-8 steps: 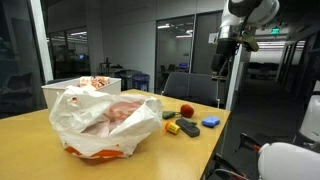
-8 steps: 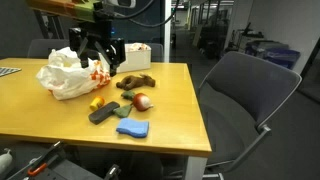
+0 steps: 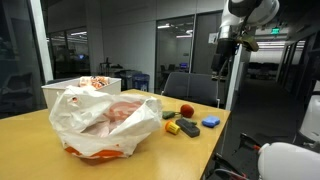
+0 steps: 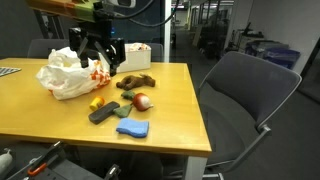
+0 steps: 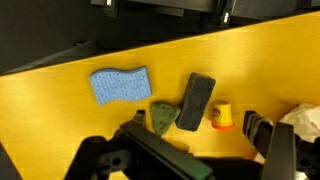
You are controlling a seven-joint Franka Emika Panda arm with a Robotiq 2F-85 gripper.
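Observation:
The red and white toy vegetable with green leaves is down and away from my base, past the dark grey block (image 4: pixel 103 113), so my gripper will go there next.
My gripper (image 4: pixel 95 48) hangs open and empty well above the yellow table (image 4: pixel 170 110); it also shows in an exterior view (image 3: pixel 224 42). In the wrist view its two fingers (image 5: pixel 197 135) stand wide apart with nothing between them. Below them lie a dark grey block (image 5: pixel 196 101), a small yellow cup (image 5: pixel 222 117), a green piece (image 5: pixel 163 117) and a blue sponge (image 5: pixel 120 84). The same block (image 4: pixel 103 113), cup (image 4: pixel 97 101) and sponge (image 4: pixel 132 128) lie near the table's front edge. A crumpled white plastic bag (image 4: pixel 65 75) sits just behind them.
A red and white toy vegetable and a brown object (image 4: pixel 135 82) lie mid-table. A white box (image 4: pixel 136 52) stands at the back. A grey office chair (image 4: pixel 245 95) stands beside the table. In an exterior view the bag (image 3: pixel 100 122) fills the foreground.

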